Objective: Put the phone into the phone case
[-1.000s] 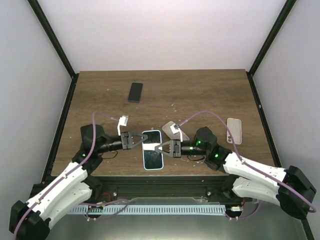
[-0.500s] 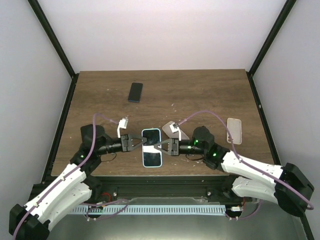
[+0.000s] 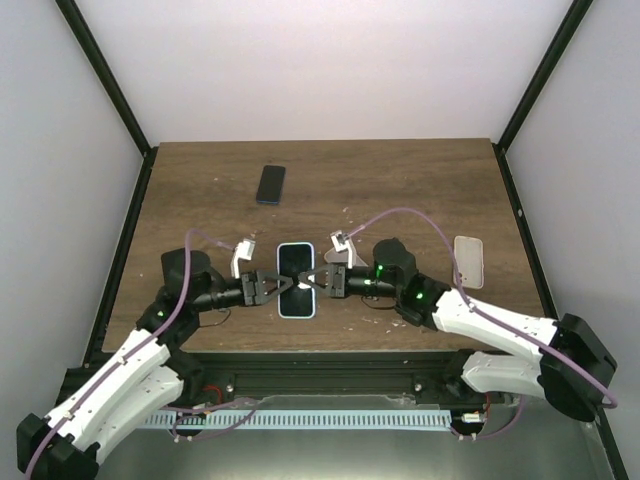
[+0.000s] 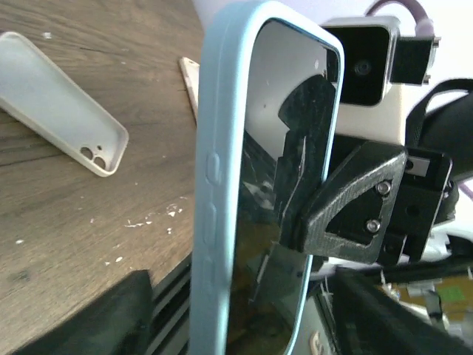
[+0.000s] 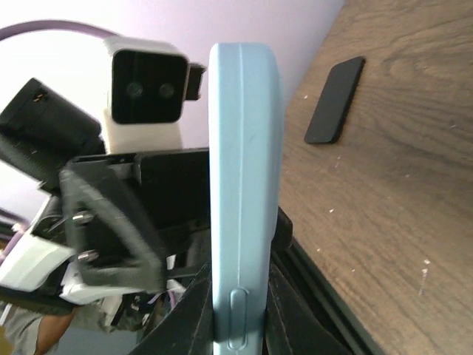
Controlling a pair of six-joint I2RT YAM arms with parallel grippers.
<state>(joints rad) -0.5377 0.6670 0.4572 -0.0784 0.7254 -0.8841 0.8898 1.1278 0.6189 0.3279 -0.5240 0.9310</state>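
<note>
My right gripper should next lower the cased phone onto the tabletop and let go of the case's edge there, because the wood is below that gripper.
A phone with a dark screen sits inside a light blue phone case (image 3: 297, 280), held off the table near its front edge. My right gripper (image 3: 318, 280) is shut on the case's right edge. In the right wrist view its fingers (image 5: 194, 314) pinch the blue case (image 5: 244, 185) from both sides. My left gripper (image 3: 277, 285) is at the case's left edge with its jaws open. In the left wrist view the case (image 4: 218, 185) stands between the left fingers (image 4: 103, 322) with a gap on each side.
A second dark phone (image 3: 271, 184) lies flat at the back of the table, also seen from the right wrist (image 5: 334, 100). An empty white case (image 3: 468, 260) lies at the right, also in the left wrist view (image 4: 59, 103). White specks dot the wood.
The cased phone has moved away from the table's front edge, carried by the right gripper. The left jaws have opened and let go of its left edge.
</note>
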